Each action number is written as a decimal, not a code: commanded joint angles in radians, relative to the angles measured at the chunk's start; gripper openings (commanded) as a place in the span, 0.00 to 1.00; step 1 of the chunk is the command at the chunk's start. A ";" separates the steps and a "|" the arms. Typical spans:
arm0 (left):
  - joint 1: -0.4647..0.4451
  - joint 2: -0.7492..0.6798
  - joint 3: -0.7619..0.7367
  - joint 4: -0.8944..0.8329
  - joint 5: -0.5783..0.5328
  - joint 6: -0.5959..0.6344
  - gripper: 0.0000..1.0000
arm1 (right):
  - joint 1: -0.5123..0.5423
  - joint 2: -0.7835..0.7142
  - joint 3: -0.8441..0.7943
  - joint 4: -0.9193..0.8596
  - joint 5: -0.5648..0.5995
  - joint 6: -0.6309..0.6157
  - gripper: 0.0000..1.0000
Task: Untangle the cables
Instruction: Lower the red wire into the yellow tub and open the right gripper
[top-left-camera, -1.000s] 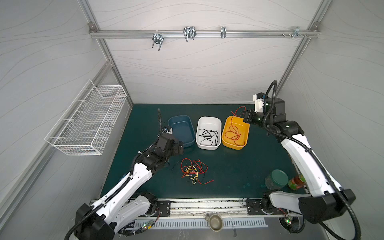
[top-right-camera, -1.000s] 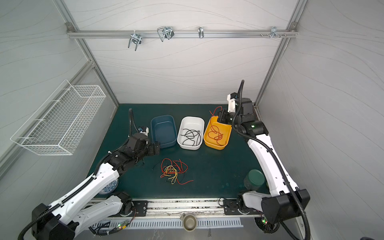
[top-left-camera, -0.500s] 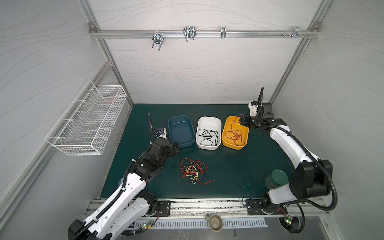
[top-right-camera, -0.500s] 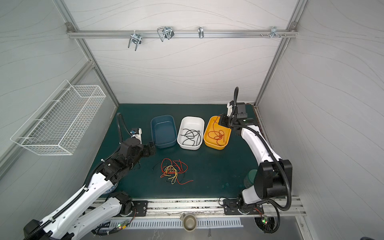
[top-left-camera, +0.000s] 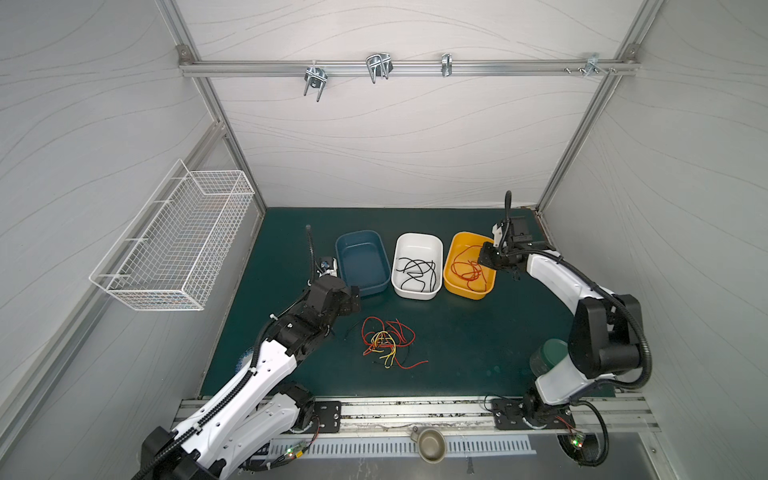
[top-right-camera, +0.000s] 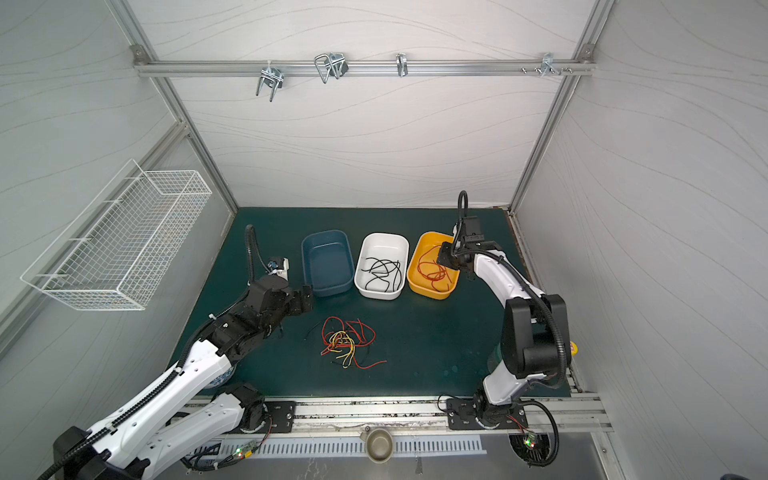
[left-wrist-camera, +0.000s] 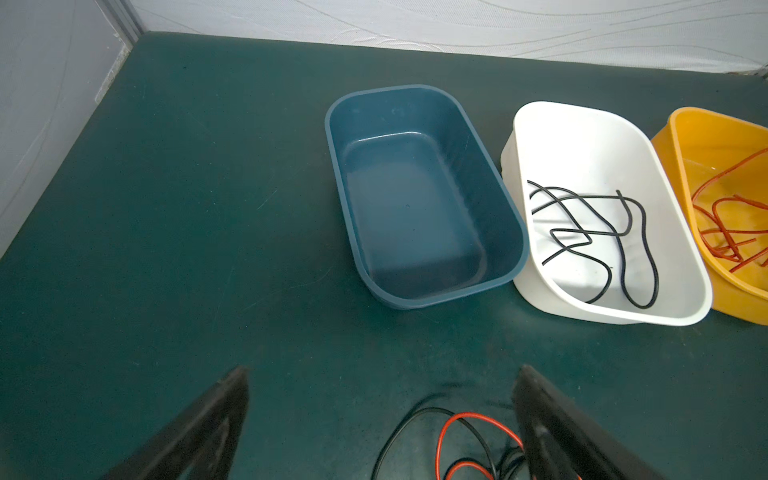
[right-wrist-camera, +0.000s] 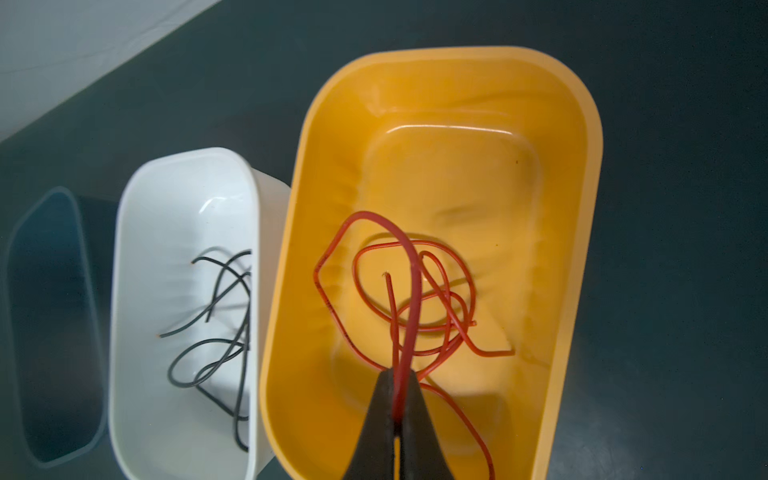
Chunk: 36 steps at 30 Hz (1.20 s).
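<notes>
The red cable already hangs over the yellow tub's red cables. My right gripper should next move down toward the bottom of the yellow tub and release the cable there.
A tangle of red, yellow and black cables lies on the green mat in front of the tubs. My left gripper is open just left of and behind the tangle. In the left wrist view, black and red loops lie between its fingers. My right gripper is shut on a red cable over the yellow tub. That cable loops down among other red cables in the tub.
The white tub holds black cables, and the blue tub beside it is empty. A wire basket hangs on the left wall. A green jar stands by the right arm's base. Hooks hang from the rail overhead.
My right gripper came down over the yellow tub, lowering the red cable into it. My left arm dropped lower and its gripper shifted slightly to the left.
</notes>
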 joint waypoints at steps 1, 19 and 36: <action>-0.014 0.011 0.045 -0.006 -0.028 0.016 1.00 | -0.005 0.022 -0.014 -0.037 0.035 0.004 0.00; -0.020 0.020 0.046 -0.007 -0.023 0.019 1.00 | -0.005 0.071 -0.001 -0.090 0.061 -0.012 0.10; -0.028 0.034 0.048 -0.011 -0.013 0.022 0.99 | 0.042 -0.091 0.006 -0.158 0.093 0.064 0.46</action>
